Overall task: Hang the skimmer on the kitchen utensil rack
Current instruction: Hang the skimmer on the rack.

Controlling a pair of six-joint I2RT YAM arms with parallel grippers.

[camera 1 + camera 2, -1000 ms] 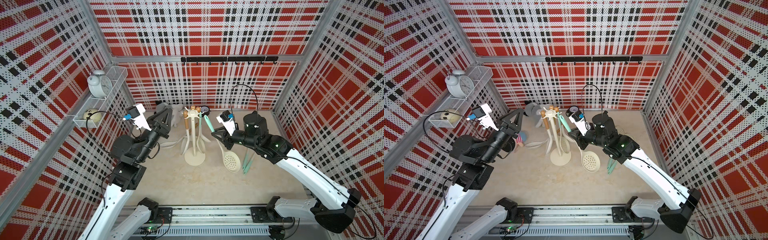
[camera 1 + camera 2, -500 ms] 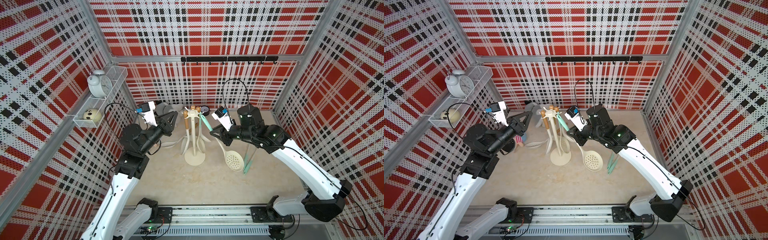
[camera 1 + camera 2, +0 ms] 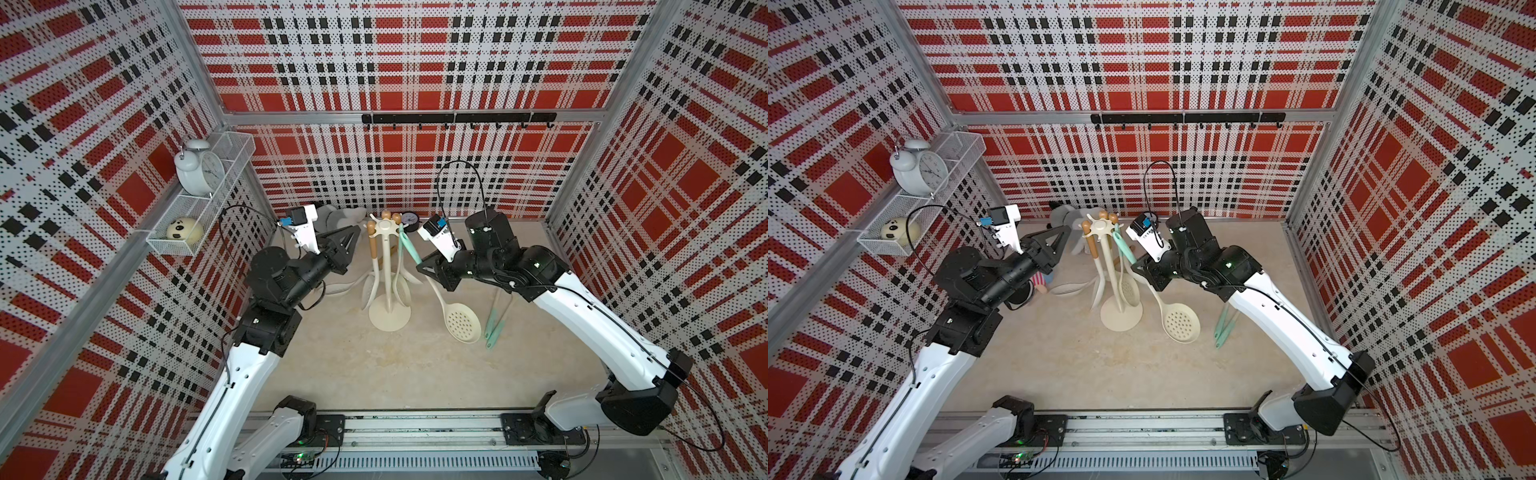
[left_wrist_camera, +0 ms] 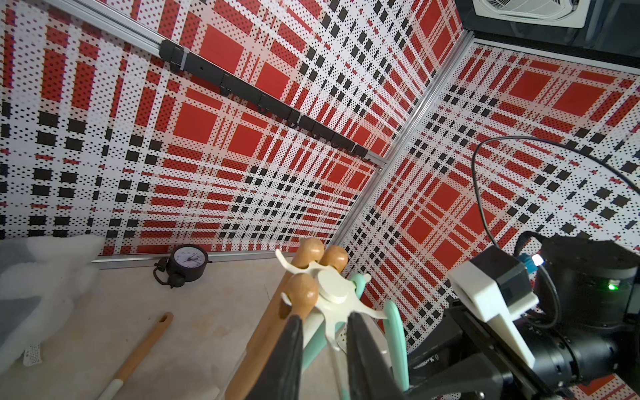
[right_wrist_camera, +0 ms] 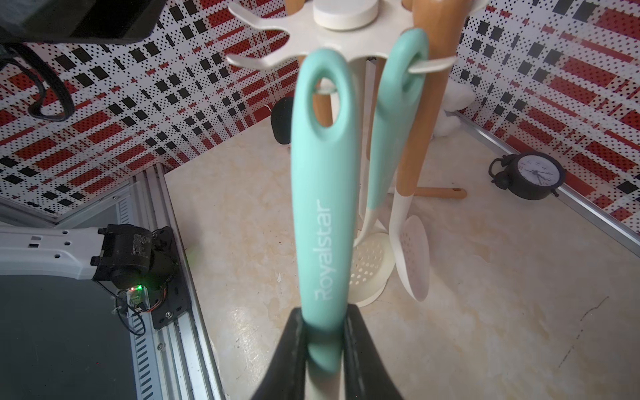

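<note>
The end of a rack peg already shows inside the hole of the skimmer's handle, so I should swing my right gripper in toward the rack's pole [image 3: 388, 268] [image 5: 360, 100], bring the slanted handle more upright and release it.
The skimmer [image 3: 459, 322] has a teal handle [image 5: 325, 207] and a cream perforated head, and it hangs in the air right of the kitchen utensil rack [image 3: 388, 318]. My right gripper [image 3: 422, 266] [image 5: 323, 315] is shut on the lower part of the handle. The handle's hole end sits against the rack's star crown [image 5: 343, 14], and a prong tip shows inside the hole. My left gripper [image 3: 355, 232] [image 4: 323, 318] hovers just left of the crown [image 4: 334, 287], its fingers narrowly apart and holding nothing. In both top views the skimmer head [image 3: 1179, 322] hangs near the rack's base [image 3: 1121, 316].
Wooden-handled tools and a teal-handled slotted spoon [image 5: 391, 138] hang on the rack. Teal tongs [image 3: 494, 320] lie to the right and a cream spoon [image 3: 340, 286] to the left. A black clock [image 3: 409, 218] and plush [image 3: 336, 216] sit behind. A black hook rail [image 3: 457, 118] runs along the back wall.
My left gripper has swung rightward and closer to the rack's crown. My right arm has carried the skimmer's handle end left, up to the crown.
</note>
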